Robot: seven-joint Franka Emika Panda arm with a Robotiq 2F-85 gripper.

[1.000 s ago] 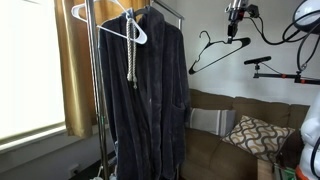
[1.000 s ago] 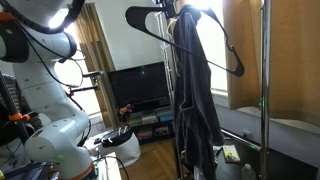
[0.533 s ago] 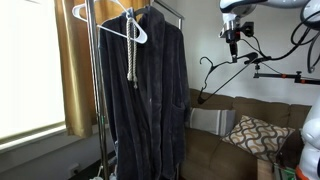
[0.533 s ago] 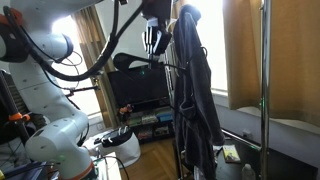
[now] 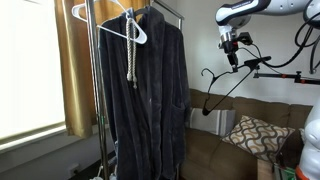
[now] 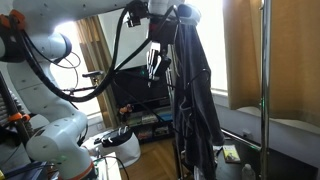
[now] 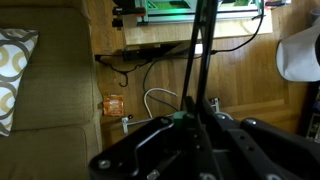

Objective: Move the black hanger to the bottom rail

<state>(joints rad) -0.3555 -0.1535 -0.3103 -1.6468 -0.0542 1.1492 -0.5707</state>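
The black hanger is still clear of the rack. My gripper needs to carry it outward and down next, beside the robe's couch-side edge, for the release, since that edge lies outward.
The black hanger hangs tilted in the air to the right of the clothes rack, above the couch. My gripper is shut on its upper part and holds it clear of the rack. In an exterior view the gripper is just left of the dark robe, and the hanger is hard to make out there. In the wrist view the hanger's black bars run up from my jaws over the wooden floor. I can make out a bottom rail at the lower right of an exterior view.
A dark robe and a white hanger hang on the rack's top rail. A couch with a patterned pillow stands below the gripper. A TV and the robot's base are beside the rack.
My gripper has come down from the top of the view with the black hanger in it, and the hanger has tilted and dropped lower beside the robe.
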